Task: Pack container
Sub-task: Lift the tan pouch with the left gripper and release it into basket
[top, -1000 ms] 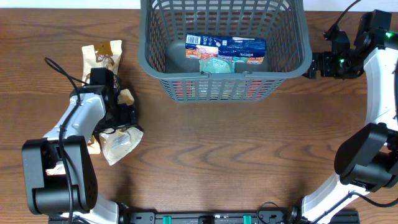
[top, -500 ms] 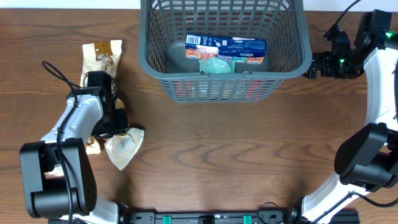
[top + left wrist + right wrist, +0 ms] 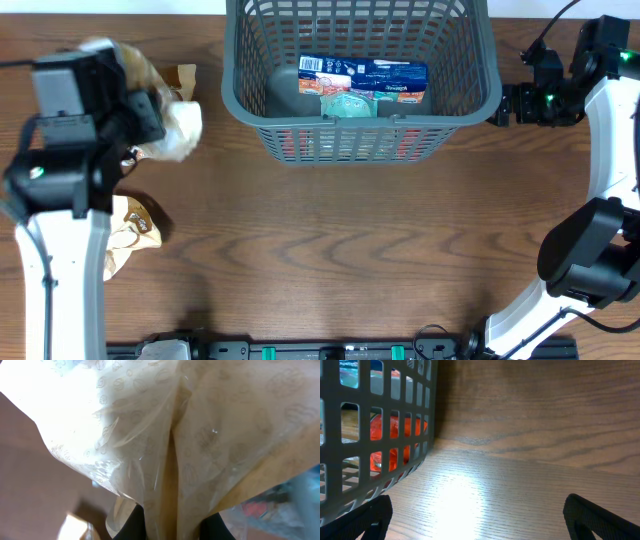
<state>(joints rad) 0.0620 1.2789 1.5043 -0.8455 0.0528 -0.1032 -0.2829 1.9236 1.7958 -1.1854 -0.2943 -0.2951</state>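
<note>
The bag is hanging outside the basket, so my left gripper will swing to the right in the overhead view next, then down over the teal item [image 3: 349, 105] to release the bag.
The container [image 3: 360, 140], a dark grey lattice basket, stands at the far middle of the table, and its wall [image 3: 380, 435] fills the left of the right wrist view. My left gripper [image 3: 148, 118] is raised to the left of it, shut on a clear-and-tan snack bag [image 3: 178, 125]. In the left wrist view that bag [image 3: 200, 435] fills the picture, pinched between the dark fingers of the left gripper [image 3: 172, 525]. My right gripper [image 3: 505, 105] stands open beside the basket's right wall, and the right gripper [image 3: 477, 520] has only bare wood between its fingers.
Inside the basket lie a blue packet [image 3: 365, 72], a teal item [image 3: 350, 102] and something red [image 3: 395, 430] behind the lattice. A second tan bag [image 3: 130, 230] lies on the table by the left arm. A brown packet [image 3: 185, 75] shows behind the held bag.
My left gripper closed on the snack bag on the table, then lifted it up and away to the far left. The right arm has not moved.
</note>
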